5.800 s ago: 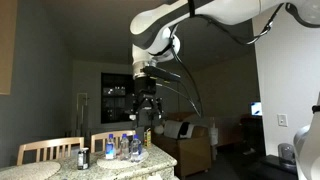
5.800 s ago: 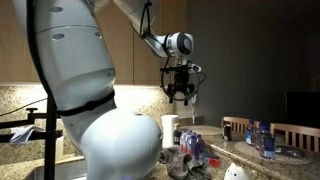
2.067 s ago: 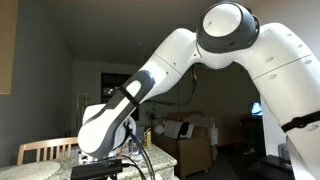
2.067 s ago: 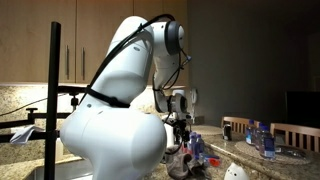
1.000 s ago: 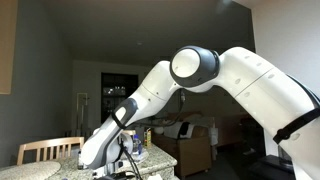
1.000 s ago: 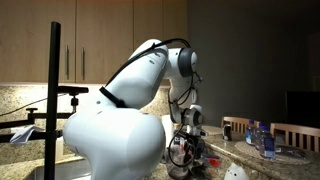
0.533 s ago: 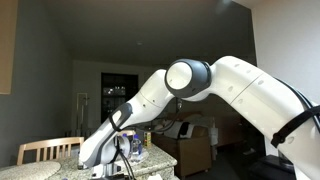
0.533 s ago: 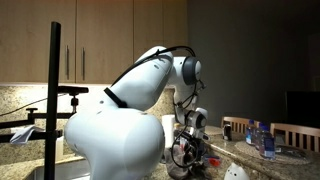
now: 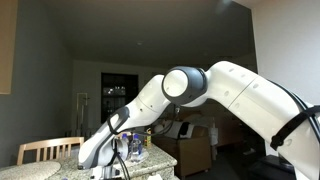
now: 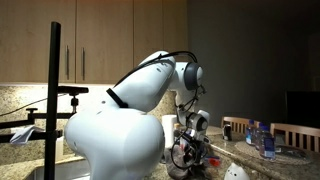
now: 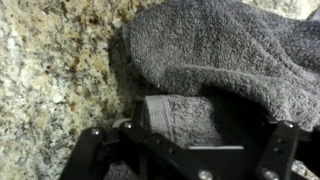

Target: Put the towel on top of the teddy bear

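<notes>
The towel's raised fold is a little further down, so my gripper will go down first and then close on it.
The towel (image 11: 225, 45) is a grey terry cloth lying in soft folds on the speckled granite counter (image 11: 50, 80) in the wrist view. My gripper (image 11: 205, 122) is down on it, open, with a raised fold of the towel between the fingers, against one finger and with a dark gap to the other. In both exterior views the arm is bent low over the counter, and the gripper (image 10: 190, 150) sits among clutter. In an exterior view the gripper (image 9: 120, 165) is partly hidden at the frame's bottom. The teddy bear cannot be made out in any view.
Several bottles (image 10: 262, 140) stand on the counter beyond the gripper, also in an exterior view (image 9: 135, 147). Wooden chairs (image 9: 45, 150) stand at the counter's far side. A black camera stand (image 10: 55, 90) rises beside the robot base.
The arm has come down from high above the counter to the towel. Over the last half second it only settled slightly lower.
</notes>
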You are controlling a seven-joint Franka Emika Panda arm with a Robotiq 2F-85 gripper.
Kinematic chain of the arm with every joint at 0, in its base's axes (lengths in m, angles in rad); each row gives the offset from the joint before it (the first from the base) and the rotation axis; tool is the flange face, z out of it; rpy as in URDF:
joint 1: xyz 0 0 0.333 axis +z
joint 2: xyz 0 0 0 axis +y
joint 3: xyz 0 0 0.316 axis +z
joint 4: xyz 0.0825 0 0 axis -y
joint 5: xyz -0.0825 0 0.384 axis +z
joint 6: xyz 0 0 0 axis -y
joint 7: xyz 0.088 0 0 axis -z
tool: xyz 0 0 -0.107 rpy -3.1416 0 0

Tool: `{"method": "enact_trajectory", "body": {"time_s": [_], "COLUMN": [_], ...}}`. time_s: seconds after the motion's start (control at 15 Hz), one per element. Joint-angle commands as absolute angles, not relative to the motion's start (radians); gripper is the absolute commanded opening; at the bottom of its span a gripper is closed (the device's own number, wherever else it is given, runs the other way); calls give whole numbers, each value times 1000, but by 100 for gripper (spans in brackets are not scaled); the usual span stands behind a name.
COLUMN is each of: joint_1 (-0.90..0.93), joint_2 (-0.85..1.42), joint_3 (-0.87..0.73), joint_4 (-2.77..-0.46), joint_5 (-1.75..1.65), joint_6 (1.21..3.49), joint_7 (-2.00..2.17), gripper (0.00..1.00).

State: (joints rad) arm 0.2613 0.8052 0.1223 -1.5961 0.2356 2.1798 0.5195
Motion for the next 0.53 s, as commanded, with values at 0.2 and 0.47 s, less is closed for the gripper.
{"method": "enact_trajectory", "body": {"time_s": [0.2, 0.47], "joint_1": [253, 236], "joint_2": [830, 859], "joint_3": [112, 120], "joint_4": [-1539, -1522], "joint_5": [239, 254], "joint_6": [2117, 2131], "joint_7": [466, 423], "gripper": [100, 100]}}
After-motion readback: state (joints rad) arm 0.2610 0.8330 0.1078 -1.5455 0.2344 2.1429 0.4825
